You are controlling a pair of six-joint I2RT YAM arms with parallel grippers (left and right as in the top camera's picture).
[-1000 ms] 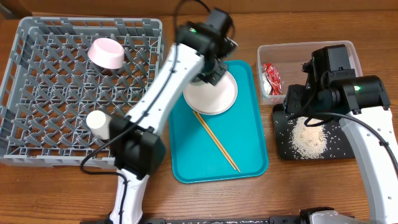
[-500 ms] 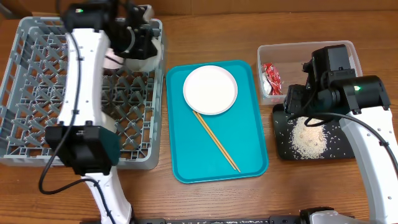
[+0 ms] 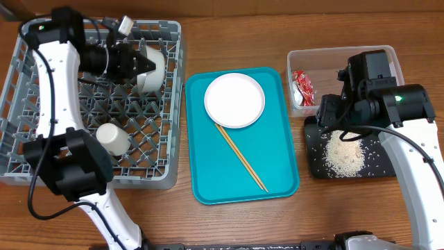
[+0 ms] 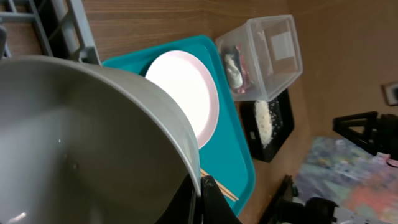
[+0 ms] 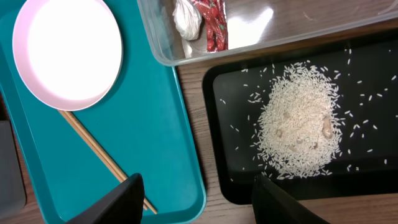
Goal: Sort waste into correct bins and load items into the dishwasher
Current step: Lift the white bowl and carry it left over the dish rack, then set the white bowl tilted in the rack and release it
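The dish rack's empty pegs beside the white cup are below the gripper and closer to the robot's base, so the left gripper needs to move down and back next to let go of the grey-white bowl's rim.
My left gripper (image 3: pixel 143 64) is shut on the rim of the grey-white bowl (image 3: pixel 154 71) and holds it tilted over the back right part of the grey dish rack (image 3: pixel 41 104). The bowl fills the lower left of the left wrist view (image 4: pixel 81 137), its rim pinched between the fingers (image 4: pixel 200 194). A small white cup (image 3: pixel 112 138) lies in the rack. The pink bowl is hidden under my left arm. The white plate (image 3: pixel 234 99) and chopsticks (image 3: pixel 241 156) lie on the teal tray (image 3: pixel 274 173). My right gripper (image 5: pixel 196 199) is open and empty, above the gap between the teal tray and the black tray (image 5: pixel 217 155).
The clear tub (image 3: pixel 343 59) at the back right holds the red wrapper (image 3: pixel 302 87). The black tray (image 3: pixel 316 167) in front of it holds the rice pile (image 3: pixel 345 154), with loose grains scattered around it. My right arm (image 3: pixel 388 104) hangs over both bins.
My left arm has swung from over the plate on the teal tray to the rack, carrying the grey-white bowl, and turned to point rightward. The right arm has not moved.
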